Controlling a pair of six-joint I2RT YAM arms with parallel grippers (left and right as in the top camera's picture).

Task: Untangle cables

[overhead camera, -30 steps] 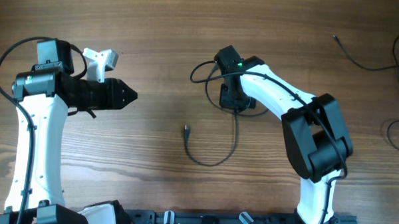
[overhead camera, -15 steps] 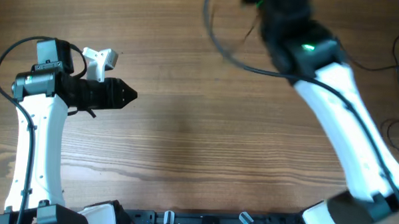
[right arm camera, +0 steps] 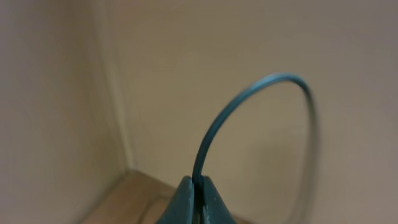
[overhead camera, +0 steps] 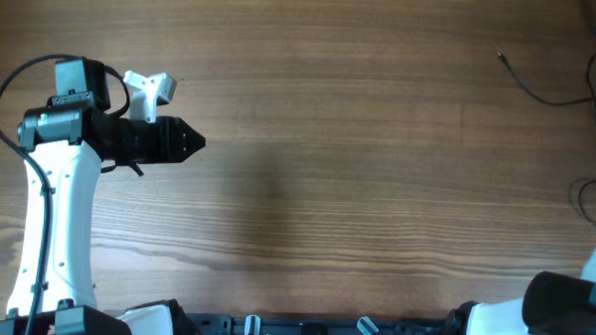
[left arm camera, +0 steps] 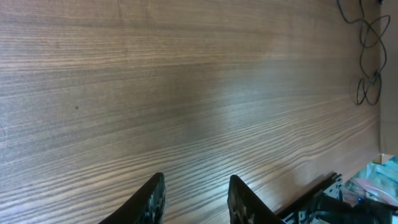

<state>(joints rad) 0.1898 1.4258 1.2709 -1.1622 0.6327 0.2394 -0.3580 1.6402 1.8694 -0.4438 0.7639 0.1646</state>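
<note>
The robot's right gripper will tilt down over the loose cables on the tabletop and let go of the held cable, as that cable's loop stands up clear of the table.
In the right wrist view my right gripper (right arm camera: pixel 199 184) is shut on a thin dark-green cable (right arm camera: pixel 249 102), which arcs up from the fingertips in a loop in front of a beige wall. In the overhead view this gripper is out of frame; only the right arm's base (overhead camera: pixel 569 308) shows at the bottom right. More loose cables (overhead camera: pixel 544 94) lie at the table's far right edge, and the left wrist view shows these cables (left arm camera: pixel 368 56) at its top right. My left gripper (overhead camera: pixel 200 141) hovers over the left of the table, open, with nothing between its fingers (left arm camera: pixel 152 198).
A white part (overhead camera: pixel 147 91) sticks out behind the left arm's wrist. A black rail (overhead camera: pixel 302 332) runs along the table's near edge. Bare wood table (overhead camera: pixel 358 170) stretches between the two arms.
My right arm has swung up and to the right out of the overhead view, lifting the cable off the middle of the table. The left arm has not moved.
</note>
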